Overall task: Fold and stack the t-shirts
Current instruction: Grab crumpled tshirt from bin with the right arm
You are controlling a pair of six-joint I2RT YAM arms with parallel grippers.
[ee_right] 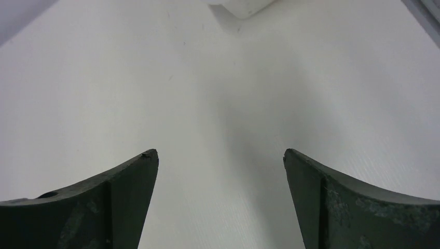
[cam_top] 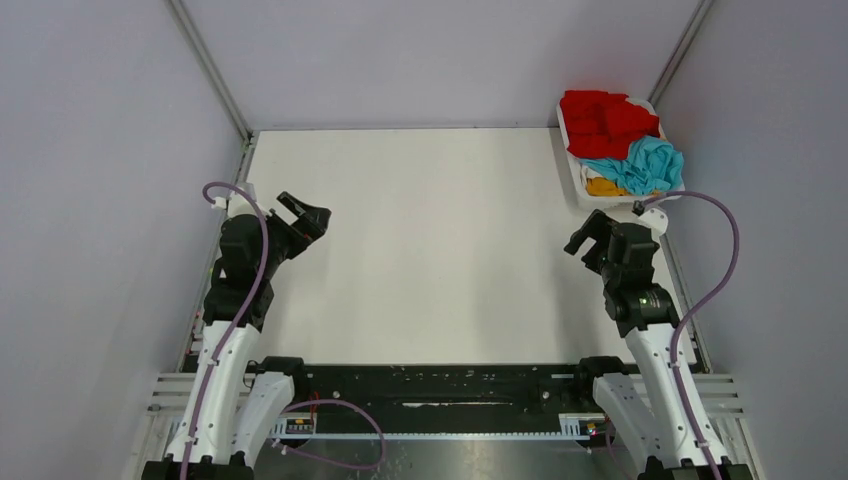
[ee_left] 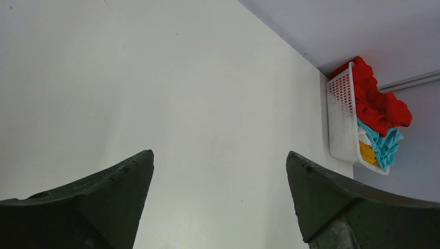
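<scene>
The red shirt is on top of the heap of shirts, so my right gripper should next move outward, past the turquoise shirt and onto the red shirt's raised fold (cam_top: 627, 118).
The t-shirts lie bunched in a white perforated basket (cam_top: 578, 178) at the table's far right corner. The red shirt (cam_top: 605, 122) is on top at the back, the turquoise one (cam_top: 650, 166) in front of it, the orange-yellow one (cam_top: 603, 187) under it. A bit of white cloth (ee_left: 364, 138) shows between them in the left wrist view, where the red shirt (ee_left: 376, 104) and the basket (ee_left: 341, 122) also show. My left gripper (cam_top: 305, 215) is open and empty at the table's left. My right gripper (cam_top: 590, 234) is open and empty, just short of the basket.
The white table (cam_top: 440, 240) is walled by grey panels at the left, back and right. A black rail with both arm bases runs along the near edge. A corner of the basket (ee_right: 241, 6) shows at the top of the right wrist view.
</scene>
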